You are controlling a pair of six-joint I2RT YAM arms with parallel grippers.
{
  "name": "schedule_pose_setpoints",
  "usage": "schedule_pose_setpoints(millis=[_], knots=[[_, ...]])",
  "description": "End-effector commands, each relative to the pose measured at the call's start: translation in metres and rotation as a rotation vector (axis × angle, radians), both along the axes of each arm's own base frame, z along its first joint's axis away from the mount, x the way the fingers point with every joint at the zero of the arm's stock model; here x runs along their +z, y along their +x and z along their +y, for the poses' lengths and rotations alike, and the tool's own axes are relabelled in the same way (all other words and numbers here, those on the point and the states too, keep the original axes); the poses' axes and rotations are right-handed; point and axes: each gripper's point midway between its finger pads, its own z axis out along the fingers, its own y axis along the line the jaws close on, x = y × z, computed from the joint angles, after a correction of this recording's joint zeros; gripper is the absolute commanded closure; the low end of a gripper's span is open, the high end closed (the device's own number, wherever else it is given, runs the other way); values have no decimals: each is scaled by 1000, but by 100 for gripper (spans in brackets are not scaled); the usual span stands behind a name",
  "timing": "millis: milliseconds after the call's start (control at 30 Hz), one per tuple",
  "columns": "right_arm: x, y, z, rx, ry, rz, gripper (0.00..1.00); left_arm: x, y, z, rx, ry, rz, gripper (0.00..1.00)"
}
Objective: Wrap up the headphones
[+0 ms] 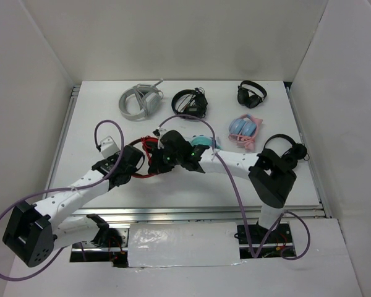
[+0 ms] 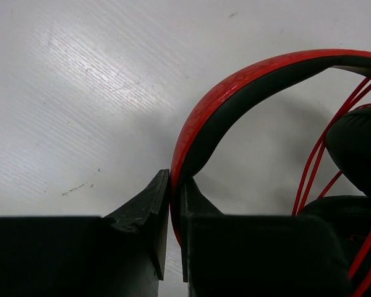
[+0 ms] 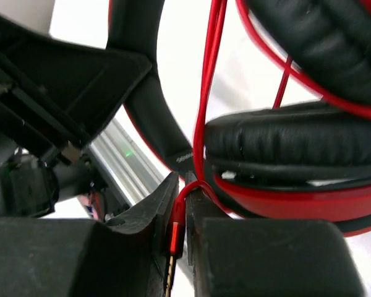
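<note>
My left gripper holds the red-and-black headband (image 2: pixel 235 83) above its soft shadow and must lower it toward the tabletop and release it.
The red headphones (image 1: pixel 147 148) are held up above the table, left of its middle, between both arms. My left gripper (image 2: pixel 175 204) is shut on the red-and-black headband (image 2: pixel 235 83). The thin red cable (image 2: pixel 324 145) runs in loops past a black ear pad (image 2: pixel 358 145) at the right. My right gripper (image 3: pixel 184 207) is shut on the cable's plug end (image 3: pixel 174 238), with the gold jack tip pointing down between the jaws. The cable (image 3: pixel 207 93) rises from there past the black-padded earcups (image 3: pixel 290 139). In the top view the left gripper (image 1: pixel 135 162) and right gripper (image 1: pixel 164 159) sit close together at the headphones.
Light grey headphones (image 1: pixel 140 101) and all-black headphones (image 1: pixel 190 103) lie at the back. Another black pair (image 1: pixel 251 94) lies at the back right, a blue-and-pink pair (image 1: pixel 243 131) further forward, a teal item (image 1: pixel 202 143) beside the right arm, and a black pair (image 1: pixel 285 148) at the right edge.
</note>
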Motion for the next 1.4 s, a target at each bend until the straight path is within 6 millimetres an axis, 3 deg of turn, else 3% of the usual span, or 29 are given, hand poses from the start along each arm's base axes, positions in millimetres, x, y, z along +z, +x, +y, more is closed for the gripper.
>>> schedule_pose_setpoints(millis=[0,33,200,400,567,767,900,1100,1233,1367], knots=[[8,20,10,-28,-23,-40,83,4,13,-10,-27,-83,-50,100],[-5,23,7,-38,-69,-24,83,4,17,-11,-28,-91,-60,100],[-17,41,14,-69,-122,-32,83,-5,27,-9,-47,-101,-43,100],[-23,61,22,-66,-152,-55,82,-18,42,-12,-84,-133,-27,100],[-25,73,20,-74,-183,-83,74,-27,52,-12,-98,-154,-13,100],[-37,81,17,-85,-221,-64,61,-38,55,-12,-111,-157,28,100],[-48,87,16,-92,-243,-39,61,-50,56,-13,-117,-171,70,100],[-48,97,13,-116,-246,-46,59,-61,57,-13,-129,-187,118,100],[-46,96,16,-101,-230,-44,55,-62,57,-13,-136,-197,131,82],[-31,94,21,-73,-189,-66,51,-57,56,-12,-135,-197,123,67]])
